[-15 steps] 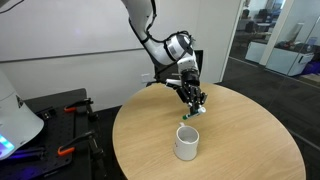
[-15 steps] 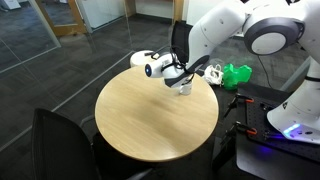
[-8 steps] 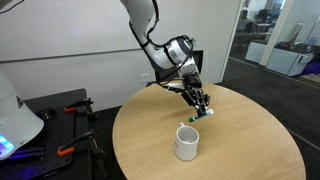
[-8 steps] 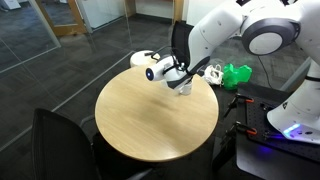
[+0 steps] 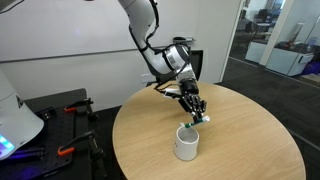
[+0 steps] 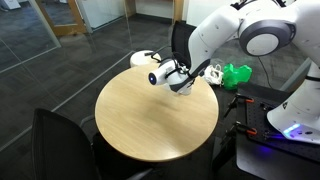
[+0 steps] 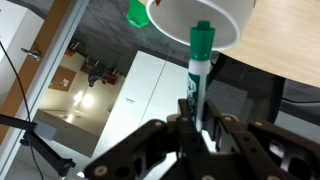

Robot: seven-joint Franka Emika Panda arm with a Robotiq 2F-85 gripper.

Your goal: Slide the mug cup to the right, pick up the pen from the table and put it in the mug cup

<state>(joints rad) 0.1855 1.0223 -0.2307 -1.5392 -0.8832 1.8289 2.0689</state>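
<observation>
My gripper lowers slightly toward the opening of the mug cup (image 5: 187, 143) next and releases the green pen (image 5: 203, 119), since its cap already points in over the mug cup's rim.
The white mug cup (image 5: 187, 143) stands upright on the round wood-grain table (image 5: 250, 140), near its front edge. My gripper (image 5: 198, 113) hangs just above the mug's far rim, shut on the green pen (image 5: 203, 119). In the wrist view the pen (image 7: 201, 55) sticks out from between the fingers of the gripper (image 7: 199, 108), and its green cap overlaps the mug cup (image 7: 205, 18) at the rim. In an exterior view the gripper (image 6: 181, 79) is over the far right part of the table (image 6: 140, 115), and the mug is mostly hidden behind it.
A black chair (image 6: 62, 140) stands at the near side of the table. A green object (image 6: 237, 73) lies on the floor beyond a white robot base (image 6: 300, 110). Red-handled tools (image 5: 70, 110) lie on a low bench left of the table.
The gripper has carried the pen down and toward the mug, from behind it to just over its rim. The mug has not moved.
</observation>
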